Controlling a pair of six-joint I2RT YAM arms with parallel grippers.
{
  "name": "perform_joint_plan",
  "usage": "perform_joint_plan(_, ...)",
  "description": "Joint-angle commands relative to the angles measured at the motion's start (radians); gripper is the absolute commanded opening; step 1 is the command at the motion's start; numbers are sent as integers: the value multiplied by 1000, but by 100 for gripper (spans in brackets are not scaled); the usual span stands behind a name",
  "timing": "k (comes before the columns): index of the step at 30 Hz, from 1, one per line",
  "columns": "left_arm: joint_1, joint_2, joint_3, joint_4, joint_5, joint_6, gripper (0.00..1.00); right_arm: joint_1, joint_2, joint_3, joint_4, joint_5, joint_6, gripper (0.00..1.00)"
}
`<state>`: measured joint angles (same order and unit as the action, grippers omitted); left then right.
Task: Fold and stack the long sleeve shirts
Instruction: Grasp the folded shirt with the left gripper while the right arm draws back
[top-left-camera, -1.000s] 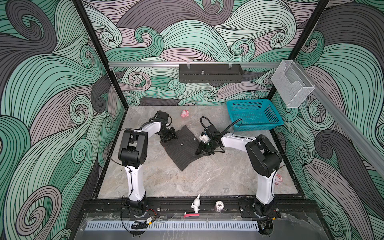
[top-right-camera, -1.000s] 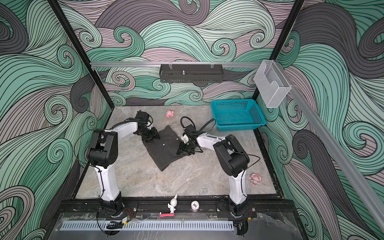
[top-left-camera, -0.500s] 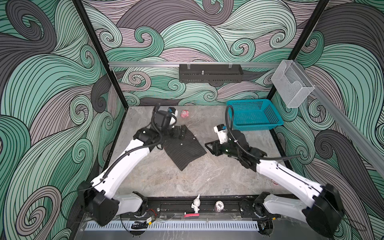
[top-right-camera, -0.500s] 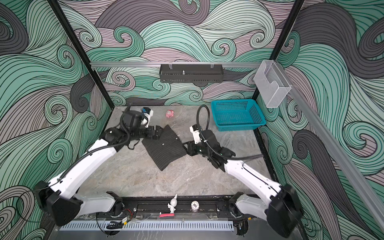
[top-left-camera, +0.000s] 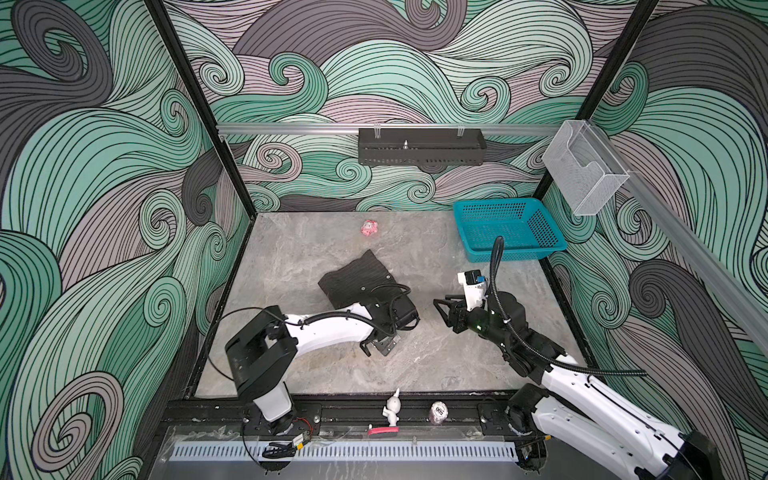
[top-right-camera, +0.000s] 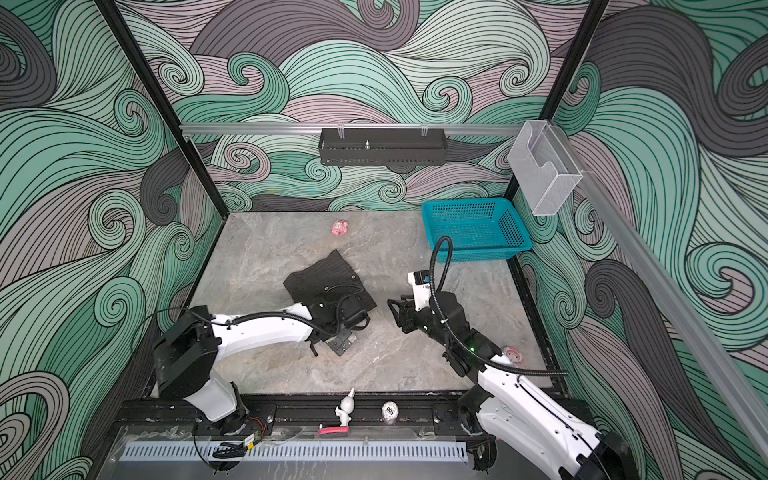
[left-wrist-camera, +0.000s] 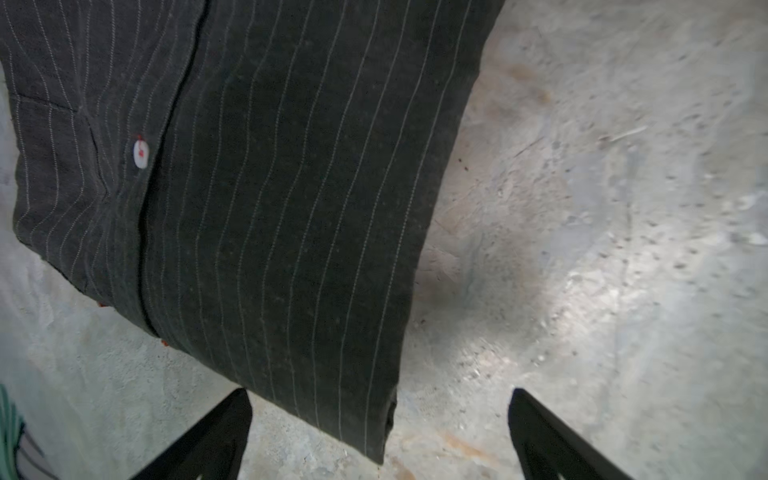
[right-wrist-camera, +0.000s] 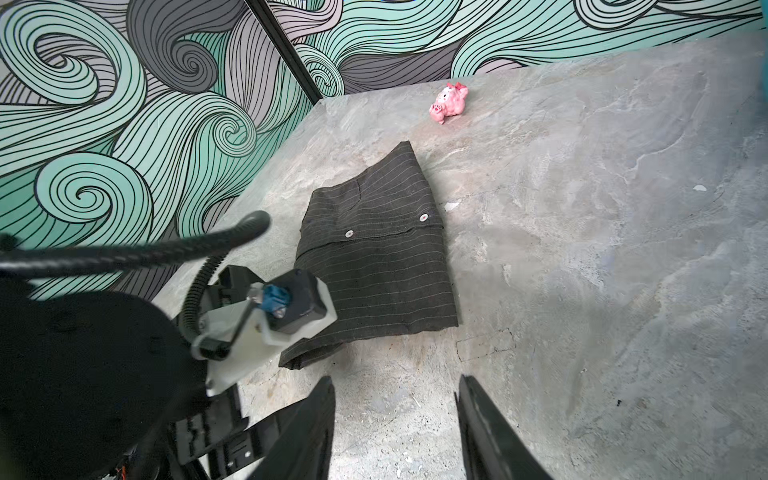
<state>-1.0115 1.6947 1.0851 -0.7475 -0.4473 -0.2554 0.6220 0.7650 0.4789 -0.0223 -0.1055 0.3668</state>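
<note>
The fingers of my left gripper reach across only the pinstriped shirt's corner, so it will next move down and outward onto the shirt beside the buttons.
The long sleeve shirt (top-left-camera: 353, 278) (top-right-camera: 320, 276) lies folded into a small dark pinstriped rectangle on the grey table, with light buttons showing. My left gripper (top-left-camera: 384, 345) (top-right-camera: 340, 343) hovers at its near end, open and empty. In the left wrist view the shirt (left-wrist-camera: 291, 208) ends in a corner lying between the spread fingers of the left gripper (left-wrist-camera: 380, 399). My right gripper (top-left-camera: 442, 309) (top-right-camera: 397, 309) stands to the right of the shirt, apart from it and open. In the right wrist view the shirt (right-wrist-camera: 374, 266) lies ahead of the right gripper (right-wrist-camera: 395, 399), which has only bare table between its fingers.
A teal mesh basket (top-left-camera: 507, 232) stands at the back right. A pink toy (top-left-camera: 369, 227) lies near the back wall. A white figurine (top-left-camera: 391, 411) and a small egg-shaped object (top-left-camera: 438, 411) sit on the front rail. A pink item (top-right-camera: 514, 355) lies by the right edge.
Both grippers have left the shirt's side edges and drawn back toward the front. Their jaws stand wider than before. The shirt stays flat where it was.
</note>
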Motion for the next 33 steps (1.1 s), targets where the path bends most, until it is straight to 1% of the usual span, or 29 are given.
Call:
perform_joint_plan(1,-9,60,58,-62,-130,-17,99,-5,-48,-32,-39,33,-10,49)
perform_joint_plan(4,-3,110,72,-43,-172,15,99,-5,-86,-41,-54,38,-19,49)
perform_joint_plan(7,18,159,96,-30,-164,54,99,-7,-101,-38,-75,47,-36,48)
perform_joint_plan(14,86,255,166,-83,-54,115,97,-13,-133,-39,-99,59,-55,48)
perform_joint_plan(18,120,315,210,-138,-20,137,94,-16,-148,-48,-98,70,-58,48)
perform_joint_plan(22,136,377,226,-172,-17,150,90,-24,-163,-55,-99,76,-63,48)
perform_joint_plan(26,152,434,252,-198,5,166,80,-29,-171,-57,-94,74,-63,47)
perform_joint_plan(28,163,446,261,-200,31,176,71,-30,-173,-54,-95,72,-65,47)
perform_joint_plan(31,191,465,276,-209,77,187,53,-31,-174,-52,-94,70,-68,47)
perform_joint_plan(33,206,478,286,-212,104,195,45,-32,-173,-51,-92,65,-68,47)
